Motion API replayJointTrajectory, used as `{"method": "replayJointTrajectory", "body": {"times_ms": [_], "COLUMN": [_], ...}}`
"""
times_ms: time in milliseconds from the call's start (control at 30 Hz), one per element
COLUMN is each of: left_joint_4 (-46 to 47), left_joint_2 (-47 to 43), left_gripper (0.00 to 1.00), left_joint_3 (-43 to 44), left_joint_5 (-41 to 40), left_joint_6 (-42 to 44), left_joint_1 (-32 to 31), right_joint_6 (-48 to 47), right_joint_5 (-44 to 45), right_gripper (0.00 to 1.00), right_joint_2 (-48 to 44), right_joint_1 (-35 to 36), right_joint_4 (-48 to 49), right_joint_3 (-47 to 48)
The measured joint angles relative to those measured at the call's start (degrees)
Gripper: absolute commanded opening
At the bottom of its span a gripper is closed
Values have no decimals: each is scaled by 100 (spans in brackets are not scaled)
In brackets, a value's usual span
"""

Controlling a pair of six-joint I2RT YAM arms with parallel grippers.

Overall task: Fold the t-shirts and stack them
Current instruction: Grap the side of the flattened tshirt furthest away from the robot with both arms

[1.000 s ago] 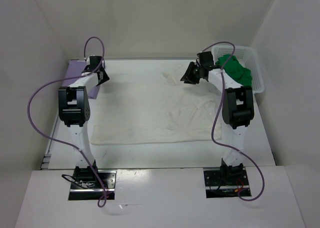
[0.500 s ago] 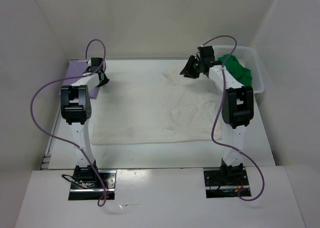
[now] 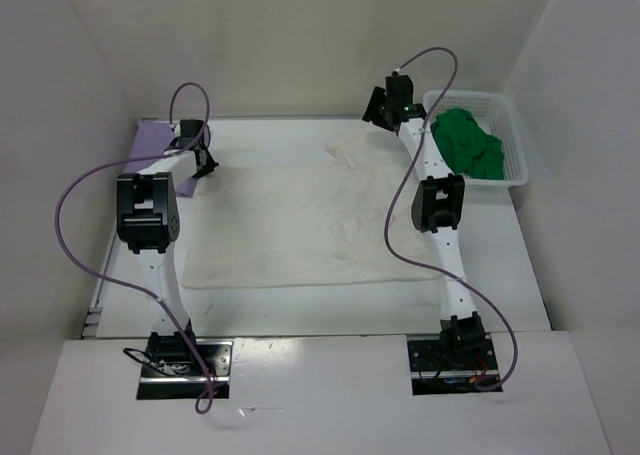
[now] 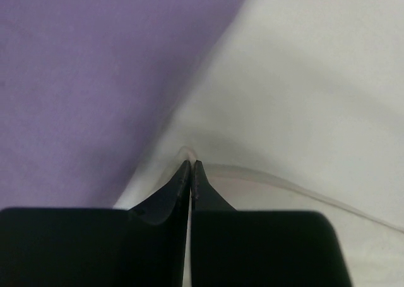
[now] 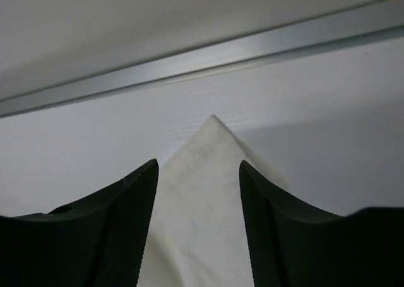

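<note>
My right gripper moves down onto that corner of the cream-white t-shirt next and closes there.
The cream-white t-shirt (image 3: 300, 225) lies spread across the middle of the table. My left gripper (image 3: 201, 161) sits at its far left corner, jaws shut (image 4: 190, 164) with a small fold of the cream cloth (image 4: 303, 79) pinched at the tips. The lavender t-shirt (image 3: 152, 139) lies just beyond, filling the upper left of the left wrist view (image 4: 76, 79). My right gripper (image 3: 379, 106) is stretched to the far edge, open (image 5: 199, 164), a pointed corner of cream cloth (image 5: 205, 186) lying between its fingers untouched. The green t-shirt (image 3: 468, 145) is bunched in the basket.
A white lattice basket (image 3: 516, 165) stands at the far right corner. A metal rail (image 5: 221, 47) marks the table's far edge, right ahead of the right gripper. White walls enclose the table on three sides.
The left gripper has closed on the cream shirt's edge. The right arm has reached farther back toward the far edge, and its jaws have opened wider.
</note>
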Motion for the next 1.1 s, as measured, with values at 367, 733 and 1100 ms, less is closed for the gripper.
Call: {"method": "replayJointTrajectory", "body": {"times_ms": [367,733,1100], "left_joint_4": [24,42,50], "left_joint_2": [-616,-835,-855], "left_gripper": [0,0,0], "left_joint_3": [-448,-535,-599], "left_joint_5": [181,337,407], "left_joint_6": [-127,-262,-267], "left_joint_1": [0,0,0], "right_joint_6": [-354,-221,236], "right_joint_5": [684,487,149], "right_gripper": [67,41,0], "right_joint_2": [636,909,1196], "right_joint_1": [151,186,138], "right_joint_4": [-79,223,-4], "right_joint_3": [337,393,1102]}}
